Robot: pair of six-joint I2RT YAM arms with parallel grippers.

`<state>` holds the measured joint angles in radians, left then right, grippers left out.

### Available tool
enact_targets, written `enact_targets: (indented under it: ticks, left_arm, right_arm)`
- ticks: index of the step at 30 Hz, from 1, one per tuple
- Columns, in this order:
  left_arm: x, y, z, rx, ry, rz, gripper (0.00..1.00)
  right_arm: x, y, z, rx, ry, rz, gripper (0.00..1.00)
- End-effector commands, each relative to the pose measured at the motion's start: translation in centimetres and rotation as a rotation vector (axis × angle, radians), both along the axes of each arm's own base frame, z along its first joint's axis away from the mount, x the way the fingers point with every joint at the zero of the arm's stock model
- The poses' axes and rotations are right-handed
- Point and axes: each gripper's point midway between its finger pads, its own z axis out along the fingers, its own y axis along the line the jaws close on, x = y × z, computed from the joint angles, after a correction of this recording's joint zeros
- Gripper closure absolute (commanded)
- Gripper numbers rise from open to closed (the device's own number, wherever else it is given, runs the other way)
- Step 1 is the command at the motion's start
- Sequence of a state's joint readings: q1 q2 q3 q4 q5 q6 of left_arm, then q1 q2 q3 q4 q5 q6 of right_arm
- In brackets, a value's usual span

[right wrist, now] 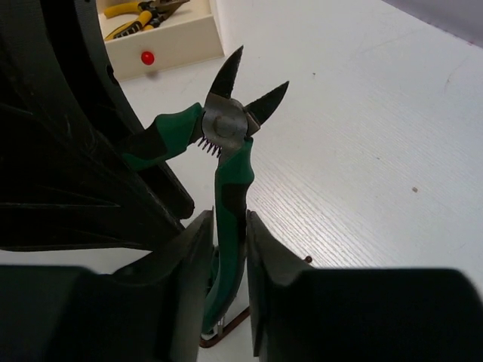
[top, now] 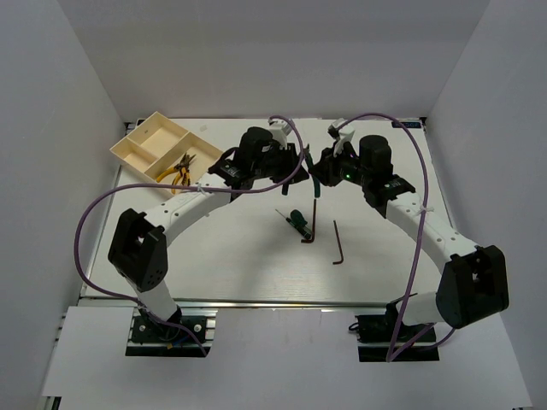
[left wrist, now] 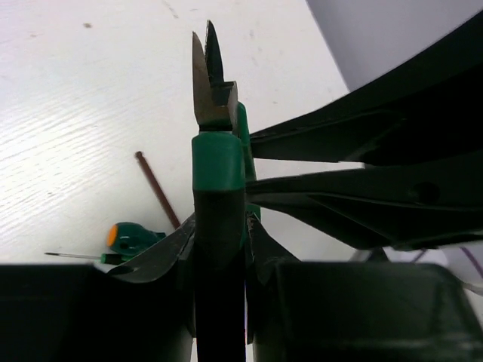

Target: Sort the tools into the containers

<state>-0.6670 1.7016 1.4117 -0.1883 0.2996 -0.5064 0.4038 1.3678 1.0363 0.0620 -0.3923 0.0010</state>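
My left gripper moves over the yellow-handled pliers' section (top: 185,168) next, to its left in the top view, and lowers to release green-handled pliers with yellow-handled pliers.
Green-handled pliers (left wrist: 219,151) are held in the air between both grippers, above the table's far middle (top: 313,178). My left gripper (left wrist: 220,249) is shut on one handle, cutter tips pointing away. My right gripper (right wrist: 228,249) is shut on the other handle (right wrist: 230,181). In the top view the left gripper (top: 295,164) and the right gripper (top: 323,167) meet nose to nose. The cream tray (top: 147,147) stands at the far left with yellow-handled pliers (top: 182,168) in a compartment. A green screwdriver (top: 297,219) and two dark hex keys (top: 314,220) (top: 337,243) lie on the table.
A tiny red knob (right wrist: 147,57) sits on the tray's near wall (right wrist: 181,41). The screwdriver's handle (left wrist: 132,235) and a hex key (left wrist: 157,188) lie below the grippers. White walls close in the table at the back and sides.
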Motion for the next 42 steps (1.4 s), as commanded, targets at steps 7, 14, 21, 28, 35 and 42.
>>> enact_targets:
  ticks: [7,14,21,28,35,42]
  left_arm:
    - [3.4,6.5,4.4,0.114,-0.217,0.253,1.00]
    - [7.4,14.7,4.5,0.269,-0.267,0.501,1.00]
    - [10.7,22.7,4.2,0.342,-0.270,0.685,1.00]
    - [12.5,31.0,3.9,0.437,-0.289,0.835,1.00]
    - [14.5,36.6,2.8,0.615,-0.321,0.943,1.00]
    - [15.9,38.7,-0.8,0.745,-0.302,1.012,1.00]
  right_arm:
    - [0.6,-0.7,4.3,0.055,-0.075,-0.084,0.45]
    - [-1.6,-3.5,2.5,0.027,-0.048,-0.186,0.38]
    - [-3.9,-5.1,1.3,0.057,-0.025,-0.244,0.36]
    - [-5.1,-5.1,-0.9,0.067,0.032,-0.242,0.35]
    - [-6.4,-4.5,-2.4,0.094,0.080,-0.196,0.34]
    - [-6.7,-4.6,-3.1,0.081,0.091,-0.192,0.34]
